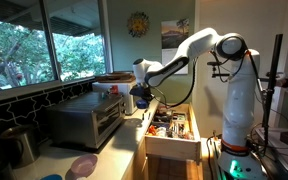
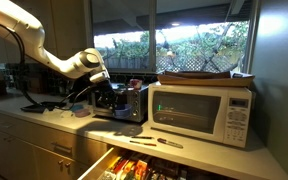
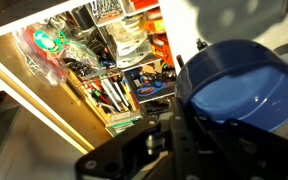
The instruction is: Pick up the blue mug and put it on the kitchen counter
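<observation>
The mug is still hanging above the counter's edge. My gripper will lower it next onto the bare counter strip (image 1: pixel 127 129) (image 3: pixel 185 30) between the toaster oven and the open drawer.
The blue mug (image 3: pixel 236 85) fills the right of the wrist view, seen from above with its blue inside showing. My gripper (image 3: pixel 189 118) is shut on its rim and holds it in the air above the open utensil drawer (image 3: pixel 104 60). In an exterior view the gripper (image 1: pixel 139 90) hangs with the mug (image 1: pixel 141 99) just right of the toaster oven (image 1: pixel 84 120), over the edge of the pale cream kitchen counter (image 1: pixel 124 150). In an exterior view the gripper (image 2: pixel 98 78) is in front of the toaster oven (image 2: pixel 119 100); the mug is hard to make out there.
A pink-purple bowl (image 1: pixel 82 165) and a dark metal pot (image 1: pixel 19 145) are on the counter near the window. The wooden drawer (image 1: pixel 172 130) stands pulled out, full of utensils. A white microwave (image 2: pixel 204 112) sits on the counter beside the toaster oven.
</observation>
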